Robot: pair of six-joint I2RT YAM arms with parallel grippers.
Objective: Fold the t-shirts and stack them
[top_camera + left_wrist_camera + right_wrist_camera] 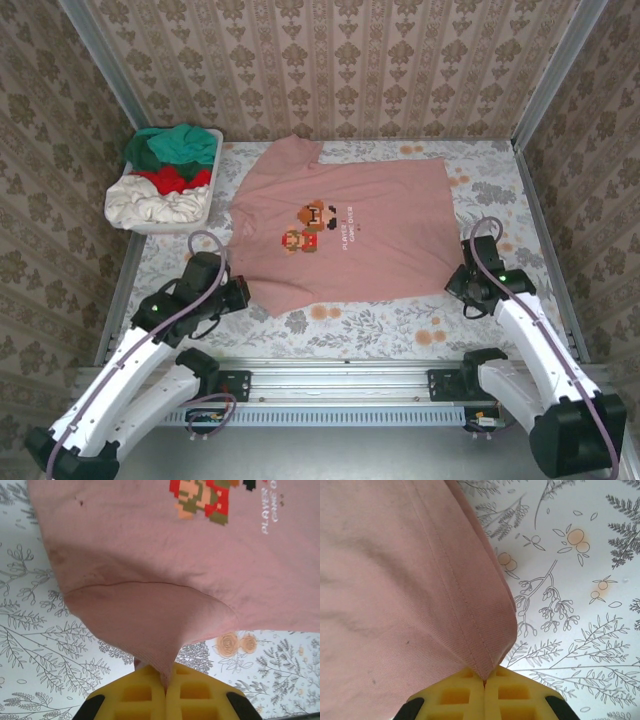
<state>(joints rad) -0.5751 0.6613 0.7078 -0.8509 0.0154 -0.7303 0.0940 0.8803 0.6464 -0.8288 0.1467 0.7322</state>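
Observation:
Next, my right gripper rises, carries the t-shirt's pinched corner outward and lowers it to release. This is because the hem's middle part [448, 216] lies flat outward of the gripper.
A dusty-pink t-shirt [350, 225] with a pixel-art print lies spread flat across the table's middle. My left gripper [240, 292] is shut on its near-left corner; in the left wrist view the yellow jaws [166, 682] pinch a peak of pink cloth [150, 630] lifted off the table. My right gripper [462, 282] is shut on the near-right hem corner; in the right wrist view the stitched hem [480, 645] runs down into the closed yellow jaws [485, 681]. Teal-green [175, 145], red [170, 178] and cream [150, 205] t-shirts are heaped in a basket.
The white laundry basket [212, 160] stands at the table's back left corner. Patterned walls with metal posts [545, 70] close in the back and both sides. Floral tablecloth [400, 330] shows along the near edge, and a metal rail [340, 385] carries the arm bases.

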